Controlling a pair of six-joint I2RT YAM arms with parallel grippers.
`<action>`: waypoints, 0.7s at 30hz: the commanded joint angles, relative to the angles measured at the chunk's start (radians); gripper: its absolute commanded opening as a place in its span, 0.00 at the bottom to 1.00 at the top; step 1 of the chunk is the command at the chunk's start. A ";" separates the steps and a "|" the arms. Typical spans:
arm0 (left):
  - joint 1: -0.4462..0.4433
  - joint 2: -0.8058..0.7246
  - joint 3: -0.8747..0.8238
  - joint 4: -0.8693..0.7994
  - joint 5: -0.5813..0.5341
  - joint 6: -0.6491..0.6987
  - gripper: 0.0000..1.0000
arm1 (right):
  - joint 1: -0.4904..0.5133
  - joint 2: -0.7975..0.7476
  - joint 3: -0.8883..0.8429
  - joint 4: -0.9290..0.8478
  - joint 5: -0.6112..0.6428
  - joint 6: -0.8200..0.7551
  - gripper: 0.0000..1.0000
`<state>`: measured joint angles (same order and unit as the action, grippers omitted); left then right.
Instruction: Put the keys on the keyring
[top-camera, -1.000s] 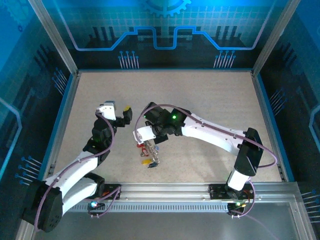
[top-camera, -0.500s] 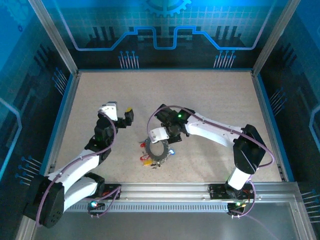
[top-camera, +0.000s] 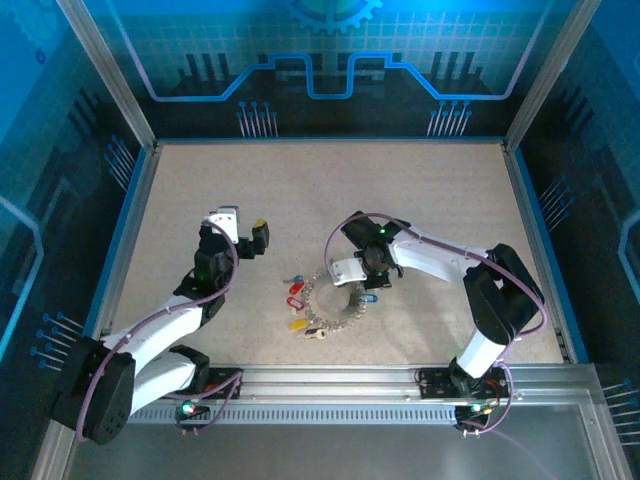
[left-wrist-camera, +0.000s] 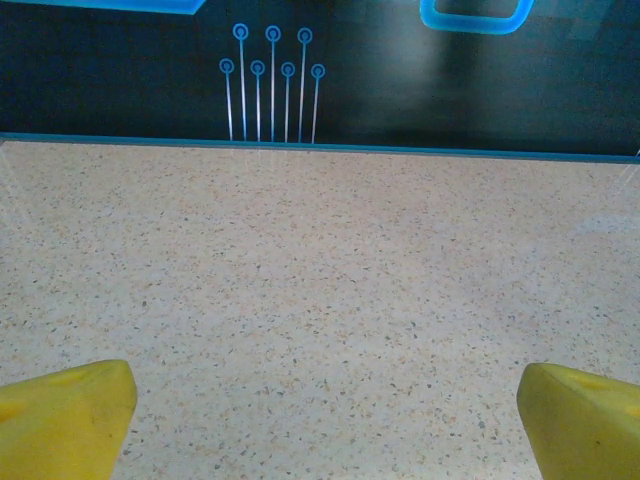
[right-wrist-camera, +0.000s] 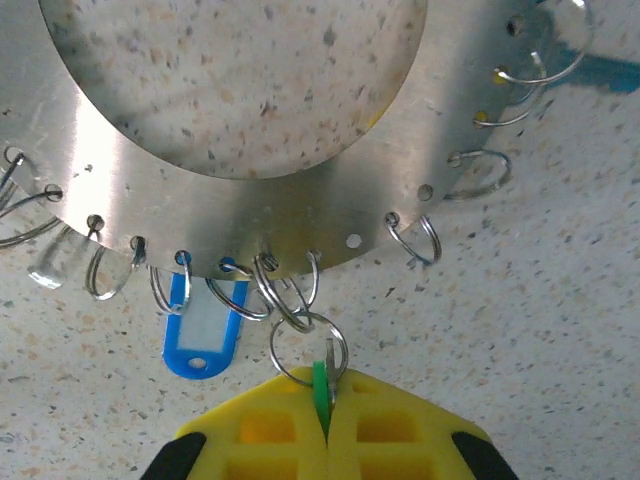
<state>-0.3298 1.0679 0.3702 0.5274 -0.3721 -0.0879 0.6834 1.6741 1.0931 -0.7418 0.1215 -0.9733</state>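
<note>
My right gripper moves down toward the bare table beside the keyring's rim next and releases the green-tagged key, since its split ring links to the keyring's rim.
The keyring is a flat silvery metal annulus with holes round its rim, lying on the table in the top view. Small split rings hang from it, with keys and red, yellow and blue tags. In the right wrist view the keyring spans the top, with a blue tag under its edge. My right gripper is shut on a green-tagged key whose split ring links to the keyring's rim. My left gripper stands open to the left, apart from the ring; its yellow fingertips frame bare table.
The speckled table is walled by blue panels at the back and sides, with a metal rail along the near edge. Open room lies behind and to the right of the keyring.
My right gripper has moved right and nearer, bringing the keyring along; the ring went from hanging edge-on to lying flat. The left gripper shifted slightly nearer.
</note>
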 joint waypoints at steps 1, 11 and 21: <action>0.008 0.003 -0.008 0.013 -0.033 0.011 0.99 | -0.036 0.017 -0.045 0.045 -0.027 -0.024 0.00; -0.024 -0.005 -0.011 0.013 -0.100 0.050 0.99 | -0.097 0.025 -0.137 0.139 -0.041 -0.007 0.10; -0.023 -0.018 -0.019 0.010 -0.139 0.044 0.99 | -0.152 -0.046 -0.125 0.101 -0.160 0.025 1.00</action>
<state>-0.3508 1.0668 0.3576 0.5278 -0.4763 -0.0505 0.5549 1.6798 0.9722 -0.6197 0.0380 -0.9680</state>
